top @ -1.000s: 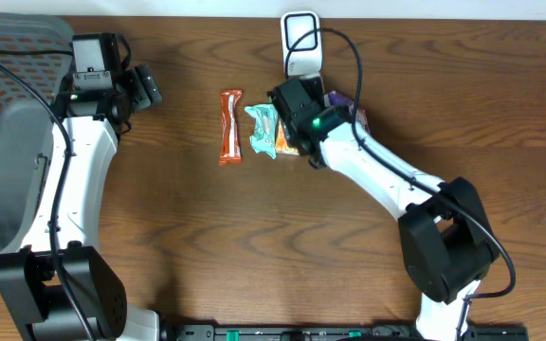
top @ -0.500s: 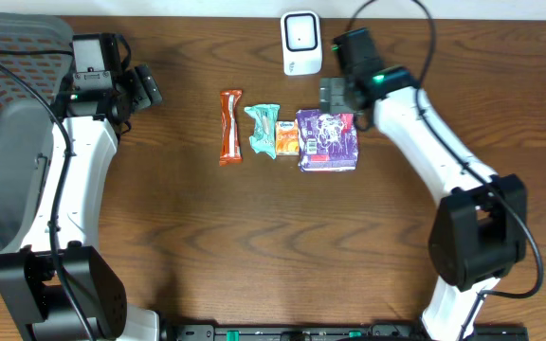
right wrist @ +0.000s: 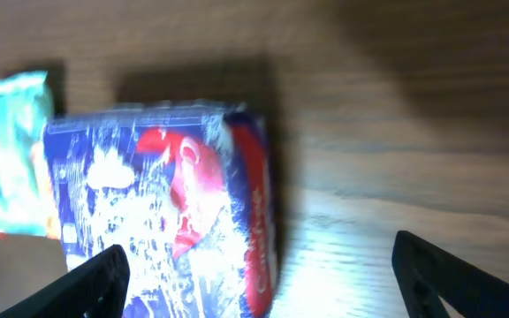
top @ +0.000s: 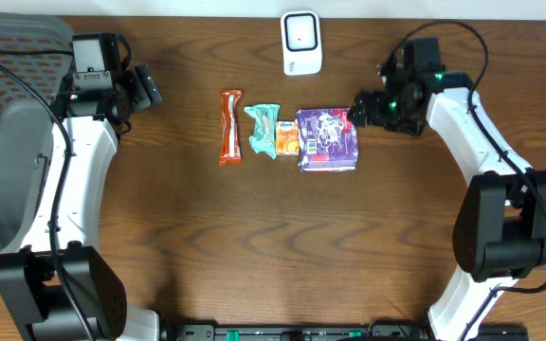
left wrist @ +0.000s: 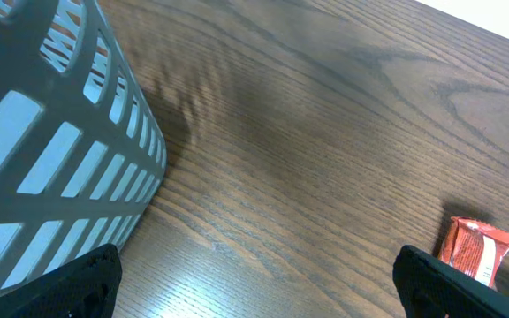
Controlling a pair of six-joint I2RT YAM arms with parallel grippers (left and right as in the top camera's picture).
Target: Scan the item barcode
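My right gripper lowers onto the purple package's red-striped edge point(top: 353, 149) point(right wrist: 260, 278) next, since it lies between its open fingers, with room for one on bare wood alongside.
A purple package point(top: 327, 139) lies flat on the table, last in a row with a small orange packet point(top: 286, 141), a teal packet point(top: 263, 130) and an orange bar point(top: 230, 126). The white scanner point(top: 301, 43) stands at the back edge above the row. My right gripper point(top: 361, 108) hovers open just right of the purple package; in its wrist view the package point(right wrist: 162, 212) sits under the left finger, and the right gripper point(right wrist: 268, 283) holds nothing. My left gripper point(top: 148, 85) is open and empty at the far left. In its wrist view, the left gripper point(left wrist: 263, 291) faces bare wood with the orange bar point(left wrist: 475, 249) at right.
A grey slatted basket point(top: 8, 142) fills the left side of the table, close to the left arm, and its wall point(left wrist: 51, 132) looms in the left wrist view. The teal packet point(right wrist: 7, 150) shows left of the purple package.
The right arm has swung from over the row near the scanner out to the right, leaving the purple package lying uncovered on the table. The left arm has not moved.
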